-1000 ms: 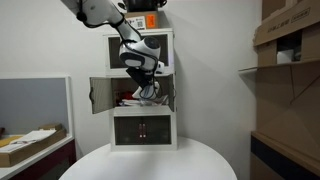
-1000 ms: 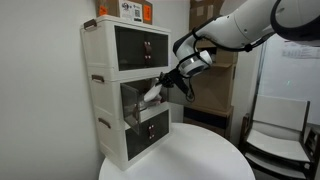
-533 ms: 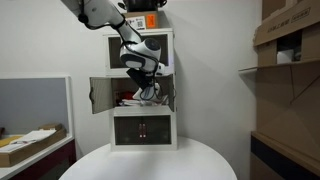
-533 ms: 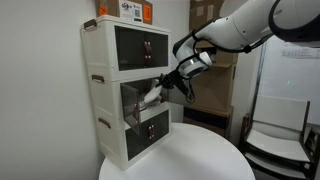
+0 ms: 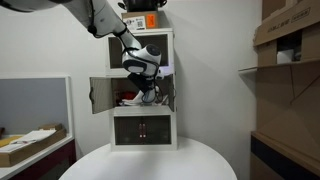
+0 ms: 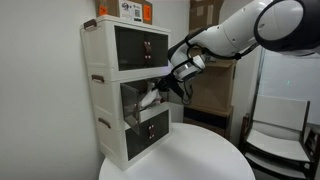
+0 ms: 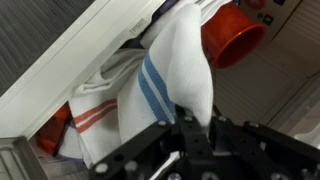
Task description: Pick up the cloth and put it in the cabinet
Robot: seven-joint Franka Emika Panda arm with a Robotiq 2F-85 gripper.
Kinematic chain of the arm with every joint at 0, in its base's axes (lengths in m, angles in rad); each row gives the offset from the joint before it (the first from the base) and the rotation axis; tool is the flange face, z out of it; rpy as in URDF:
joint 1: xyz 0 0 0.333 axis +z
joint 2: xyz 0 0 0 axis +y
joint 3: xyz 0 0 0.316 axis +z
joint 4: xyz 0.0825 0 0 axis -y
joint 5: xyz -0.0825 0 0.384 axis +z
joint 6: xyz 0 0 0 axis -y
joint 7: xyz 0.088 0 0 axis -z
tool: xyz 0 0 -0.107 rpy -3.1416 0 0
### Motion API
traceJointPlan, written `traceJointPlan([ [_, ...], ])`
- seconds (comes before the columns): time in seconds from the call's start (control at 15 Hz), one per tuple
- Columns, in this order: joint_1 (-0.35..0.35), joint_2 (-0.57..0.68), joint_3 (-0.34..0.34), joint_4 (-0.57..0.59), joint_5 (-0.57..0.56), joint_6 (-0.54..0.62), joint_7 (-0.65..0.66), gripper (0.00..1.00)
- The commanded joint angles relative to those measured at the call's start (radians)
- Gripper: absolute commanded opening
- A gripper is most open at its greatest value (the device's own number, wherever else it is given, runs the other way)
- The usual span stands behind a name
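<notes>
My gripper pushes outward, deeper into the cabinet's open middle section [image 5: 153,91], and releases the cloth's fold there next. The cloth still hangs only partly inside the cabinet.
The cloth [image 7: 175,70] is white with blue stripes. My gripper [image 7: 205,130] is shut on a fold of it and holds it at the mouth of the cabinet's open middle compartment. In both exterior views the gripper [image 5: 148,88] [image 6: 168,88] is at that opening, with the cloth [image 6: 150,98] hanging partly inside. The white three-tier cabinet [image 5: 142,130] [image 6: 125,60] stands on a round white table [image 5: 150,165]. Its middle door [image 5: 100,95] is swung open to the side.
A red-orange bowl [image 7: 235,40] lies inside the compartment beside the cloth. A box with an orange label [image 5: 145,20] sits on top of the cabinet. Cardboard boxes [image 5: 290,40] fill shelves at one side. A flat box [image 5: 30,145] lies on a side desk.
The arm has pushed a little further toward the cabinet, carrying the cloth deeper into the middle opening. The gripper stays shut on the cloth.
</notes>
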Motion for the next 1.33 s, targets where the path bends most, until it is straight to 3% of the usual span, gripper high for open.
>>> traceJointPlan([
  [0.0, 0.080, 0.098, -0.052, 0.119, -0.061, 0.001, 0.068, 0.03],
  [0.27, 0.118, 0.197, -0.074, 0.238, -0.125, -0.008, 0.161, 0.03],
  [0.73, 0.120, 0.354, -0.072, 0.476, -0.236, -0.049, 0.349, 0.03],
  [0.87, 0.106, 0.385, -0.063, 0.523, -0.260, -0.097, 0.384, 0.37],
  [1.27, 0.065, 0.398, -0.040, 0.571, -0.267, -0.211, 0.349, 0.81],
])
